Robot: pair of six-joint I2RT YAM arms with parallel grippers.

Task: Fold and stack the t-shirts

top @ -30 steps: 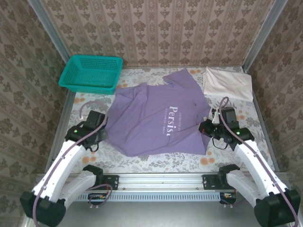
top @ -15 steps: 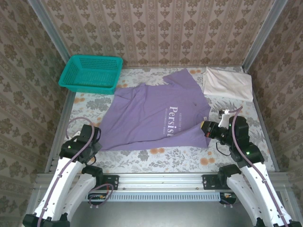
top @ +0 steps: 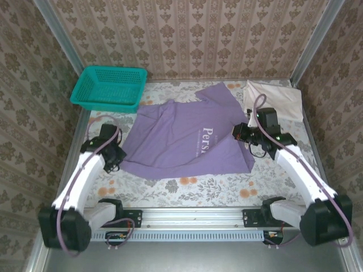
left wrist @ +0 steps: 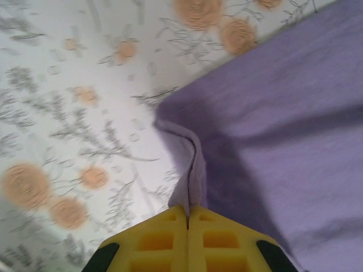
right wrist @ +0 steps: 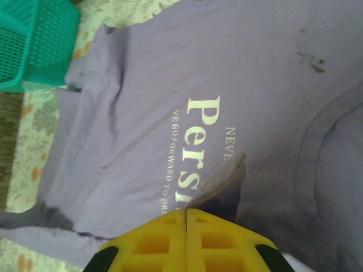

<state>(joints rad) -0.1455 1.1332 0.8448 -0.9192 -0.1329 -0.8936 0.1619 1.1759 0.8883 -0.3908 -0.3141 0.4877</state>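
Observation:
Next, my left gripper draws the pinched fold outward along the shirt's side edge (top: 129,145) (left wrist: 210,82) and releases the fold, as the raised flap still has to be laid farther outward over the shirt.
The lavender-purple t-shirt (top: 181,139) lies spread across the middle of the table, its white lettering (top: 209,141) partly covered on the right. My left gripper (top: 117,155) is shut on a pinched fold at the shirt's near-left corner (left wrist: 191,181), just above the cloth-covered table. My right gripper (top: 240,134) is shut on the shirt's right edge (right wrist: 224,181), holding a raised flap over the lettering (right wrist: 198,130). The off-white t-shirt (top: 275,100) lies folded at the back right, behind the right arm.
A teal mesh basket (top: 108,88) stands at the back left, and its corner (right wrist: 34,45) shows in the right wrist view. The flowered tablecloth (top: 193,184) is bare along the near edge. Patterned walls close in on three sides.
Both grippers have moved away from the near edge, still holding the purple shirt. The right one has carried its edge inward over the lettering; the left has gone slightly back and right.

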